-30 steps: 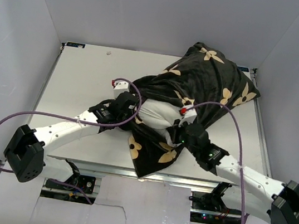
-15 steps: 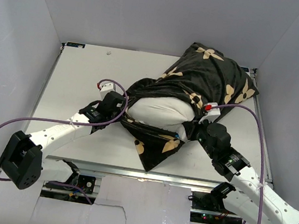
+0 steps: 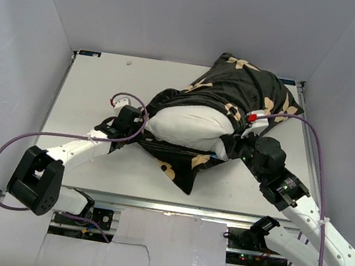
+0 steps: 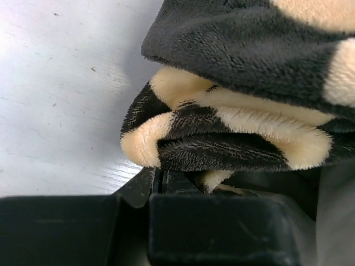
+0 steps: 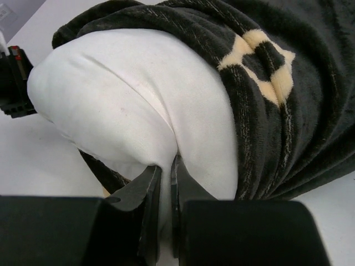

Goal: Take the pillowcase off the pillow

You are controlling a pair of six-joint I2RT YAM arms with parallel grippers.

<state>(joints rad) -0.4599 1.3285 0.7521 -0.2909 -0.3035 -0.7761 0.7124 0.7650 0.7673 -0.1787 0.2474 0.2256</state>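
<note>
Next, my right gripper will go toward the left gripper and release the fold above the trailing flap, since that place lies to its left in the top view.
The white pillow (image 3: 185, 124) lies mid-table, its near end bare and its far end still inside the black flower-print pillowcase (image 3: 241, 89). My left gripper (image 3: 135, 131) sits at the pillow's left end, shut on a bunched edge of the pillowcase (image 4: 222, 138), with the left gripper (image 4: 164, 178) jaws closed on the plush. My right gripper (image 3: 234, 148) is at the pillow's right side. In the right wrist view the right gripper (image 5: 165, 169) pinches a fold of the pillow (image 5: 122, 105), and the pillowcase (image 5: 277, 83) drapes over it to the right.
The pale table (image 3: 91, 86) is walled in by white panels on three sides. A flap of the pillowcase (image 3: 181, 172) trails toward the near edge. Purple cables loop from both wrists over the table.
The left gripper has moved left with the pillowcase edge and the right gripper has moved right and away with the pillow. More white pillow is bare and the near flap has shrunk.
</note>
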